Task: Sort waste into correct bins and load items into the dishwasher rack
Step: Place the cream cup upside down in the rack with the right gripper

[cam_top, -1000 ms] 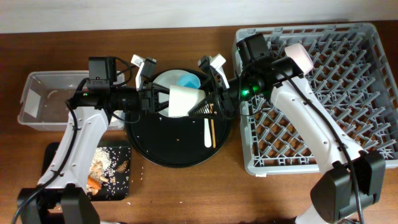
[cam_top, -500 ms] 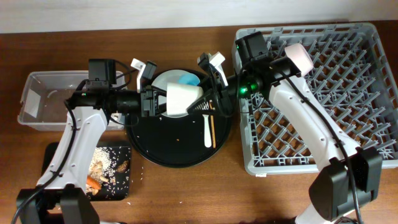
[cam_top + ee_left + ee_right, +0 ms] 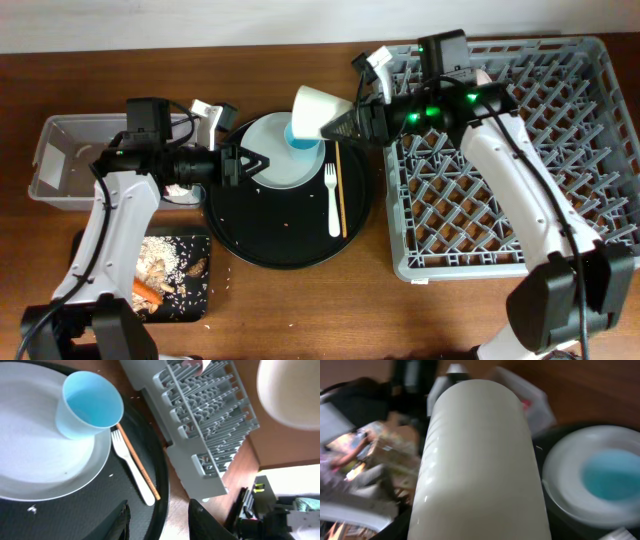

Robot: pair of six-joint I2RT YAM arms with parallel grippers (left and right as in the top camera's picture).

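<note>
I need to swing my right gripper across, tip it downward and bring the cream cup down, because the rack's empty wires on the tray side are below the gripper and to its right in the overhead view.
My right gripper [image 3: 340,122] is shut on the cream cup [image 3: 316,110] and holds it on its side above the back right of the round black tray [image 3: 260,240]. The cup fills the right wrist view [image 3: 480,460]. The light blue cup [image 3: 297,137] stands on the pale plate [image 3: 275,165], also in the left wrist view [image 3: 90,405]. The white fork [image 3: 331,195] and chopsticks [image 3: 340,190] lie on the tray. My left gripper [image 3: 245,163] is open and empty at the tray's left side. The grey rack [image 3: 520,170] holds a pinkish cup [image 3: 483,77].
The clear tub [image 3: 60,165] stands at the far left. The shallow black tray [image 3: 190,300] at the front left holds grainy scraps and an orange carrot [image 3: 148,293]. The rack's near edge lies just right of the chopsticks.
The right gripper has lifted the cream cup from over the tray's middle toward the back right. The left gripper has drawn back to the left, away from the cup.
</note>
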